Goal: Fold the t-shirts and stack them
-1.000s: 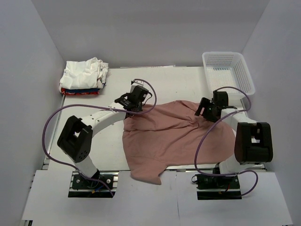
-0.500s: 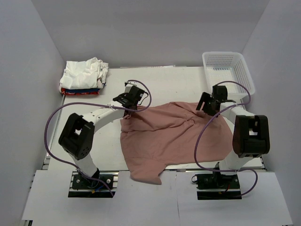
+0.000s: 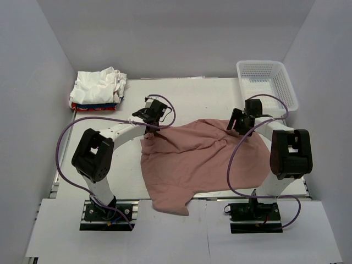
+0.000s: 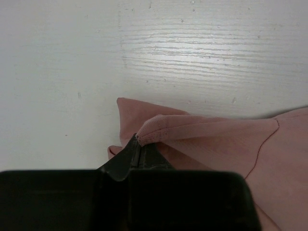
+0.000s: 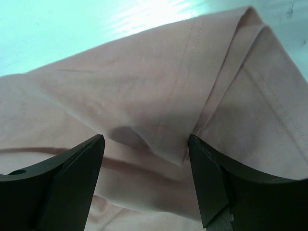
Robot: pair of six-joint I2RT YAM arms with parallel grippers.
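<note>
My left gripper has to lift the shirt's sleeve high, swing it outward and down and let it go while still well above the tabletop [image 3: 143,89], because the shirt is lying rumpled.
A large dusty-pink t-shirt [image 3: 198,159] lies spread across the table [image 3: 203,96], its lower part hanging over the near edge. My left gripper [image 3: 149,127] is shut on its far left hem; the left wrist view shows that pink edge [image 4: 202,132] pinched at the closed fingertips. My right gripper [image 3: 237,127] is open at the shirt's far right corner; in the right wrist view the folded pink corner [image 5: 192,96] lies between and beyond the spread fingers [image 5: 82,163], not pinched. A stack of white shirts [image 3: 99,88] over a red one [image 3: 88,107] sits at the far left.
A white plastic lattice basket [image 3: 267,82] stands at the far right corner. Grey walls close in the table on the left, back and right. Purple cables loop off both arms.
Both grippers moved away from me, dragging the shirt's far edge up the table. The right gripper is still open at the shirt's corner.
</note>
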